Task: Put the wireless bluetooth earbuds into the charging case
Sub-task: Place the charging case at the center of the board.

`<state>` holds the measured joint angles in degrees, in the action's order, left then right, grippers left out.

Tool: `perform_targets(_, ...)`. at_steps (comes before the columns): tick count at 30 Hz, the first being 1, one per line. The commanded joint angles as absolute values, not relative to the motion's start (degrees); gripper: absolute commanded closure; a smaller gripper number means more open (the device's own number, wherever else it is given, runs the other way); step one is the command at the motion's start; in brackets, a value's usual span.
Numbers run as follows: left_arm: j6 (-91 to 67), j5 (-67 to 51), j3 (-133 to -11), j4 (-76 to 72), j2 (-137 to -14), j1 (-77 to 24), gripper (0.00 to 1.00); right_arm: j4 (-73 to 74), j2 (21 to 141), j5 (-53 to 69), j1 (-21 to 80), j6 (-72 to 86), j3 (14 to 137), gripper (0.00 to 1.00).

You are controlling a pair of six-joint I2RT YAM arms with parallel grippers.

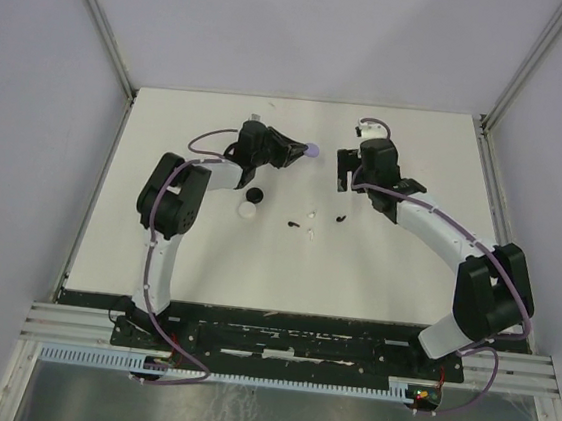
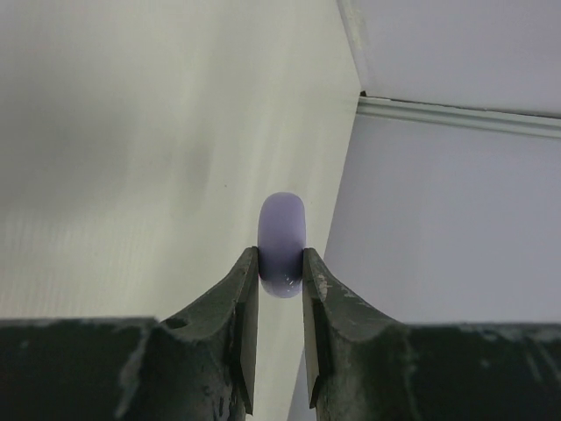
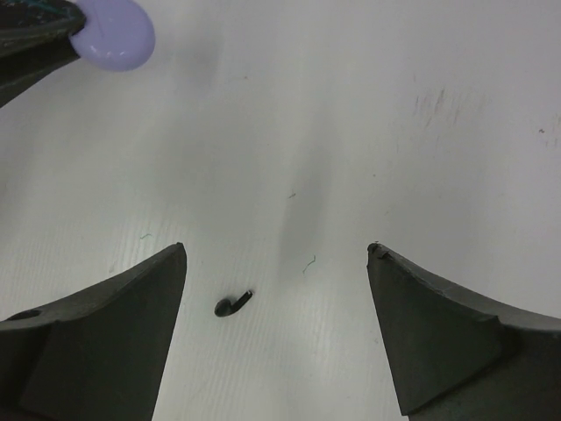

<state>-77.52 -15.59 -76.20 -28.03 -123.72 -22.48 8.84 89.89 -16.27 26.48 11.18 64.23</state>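
The round lilac charging case (image 1: 313,152) hangs above the table, so I will next lower it with my left gripper onto the table at the back middle.
My left gripper (image 1: 303,152) is shut on a round lilac charging case (image 1: 313,152) and holds it above the table at the back middle. In the left wrist view the case (image 2: 281,244) stands edge-on, pinched between the fingertips of the gripper (image 2: 280,265), lid closed. My right gripper (image 1: 343,180) hangs wide open and empty just right of it. In the right wrist view a black earbud (image 3: 232,303) lies on the table between the open fingers of the gripper (image 3: 276,250); the lilac case (image 3: 112,33) shows at top left. Black earbuds (image 1: 293,223) (image 1: 342,217) and white ones (image 1: 310,217) (image 1: 311,236) lie mid-table.
A white puck (image 1: 248,210) and a black puck (image 1: 254,195) lie beside the left forearm. The white table (image 1: 405,274) is bounded by grey walls at the back and sides; the back right corner (image 2: 361,95) shows in the left wrist view.
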Motion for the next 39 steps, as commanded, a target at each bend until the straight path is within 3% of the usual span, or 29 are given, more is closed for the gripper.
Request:
perform_targets(1,-70.0,-16.1,-83.8,-23.3,-127.5,-22.5,0.97,11.3,86.7,-14.8,26.3,11.4,64.3,0.08)
perform_targets(16,-64.9,-15.3,-90.4,-18.3,-132.7,-22.5,0.95,12.6,87.7,-12.8,26.2,12.0,64.2,0.08)
perform_targets(30,-62.4,-15.0,-84.6,-16.7,-129.9,-19.3,0.39,13.4,90.2,-9.8,26.2,12.8,65.9,0.08)
perform_targets(33,-61.7,-14.0,-79.3,-17.6,-125.5,-17.8,0.34,13.9,91.1,-8.3,26.1,12.9,66.7,0.08)
perform_targets(39,-56.8,-10.6,-65.8,-17.3,-112.5,-16.3,0.33,14.6,93.9,-4.1,26.3,13.6,68.3,0.1)
